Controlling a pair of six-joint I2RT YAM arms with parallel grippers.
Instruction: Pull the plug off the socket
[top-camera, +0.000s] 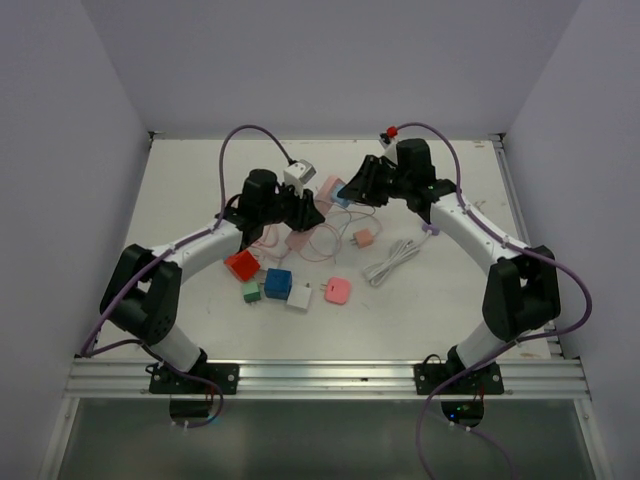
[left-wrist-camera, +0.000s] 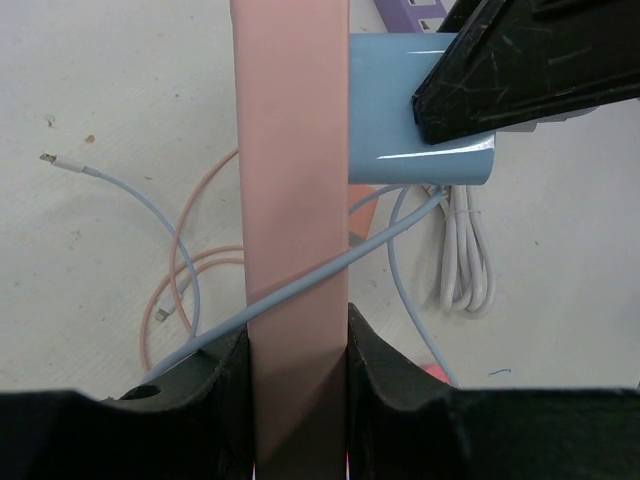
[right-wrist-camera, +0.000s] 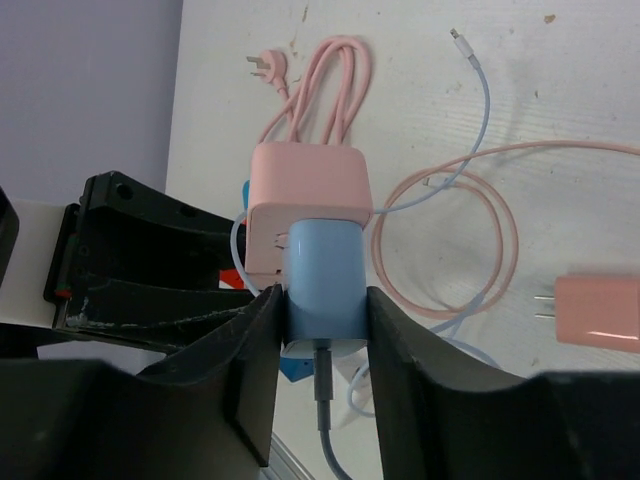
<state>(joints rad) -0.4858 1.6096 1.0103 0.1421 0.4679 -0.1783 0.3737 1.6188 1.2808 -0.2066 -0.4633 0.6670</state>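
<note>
My right gripper draws away from the socket (top-camera: 328, 187), back and down, next to release the plug beside the white cable, as that lies below and back of it.
A long pink power strip (right-wrist-camera: 308, 205) has a light blue plug (right-wrist-camera: 322, 280) seated in its face, with a grey-blue cable running from the plug. My right gripper (right-wrist-camera: 322, 310) is shut on the blue plug, one finger on each side. My left gripper (left-wrist-camera: 297, 340) is shut on the pink power strip (left-wrist-camera: 295, 200), and the blue plug (left-wrist-camera: 400, 110) sticks out to its right under the right gripper's finger (left-wrist-camera: 530, 70). In the top view both grippers (top-camera: 305, 208) (top-camera: 352, 190) meet at the power strip (top-camera: 328, 187) above the table's far middle.
Pink and pale blue cables loop on the table (right-wrist-camera: 450, 230). A red cube (top-camera: 241, 265), a blue cube (top-camera: 278, 283), a pink cube (top-camera: 338, 290), an orange adapter (top-camera: 365, 238) and a coiled white cable (top-camera: 392, 262) lie nearer the front. A peach plug (right-wrist-camera: 598, 310) lies to the right.
</note>
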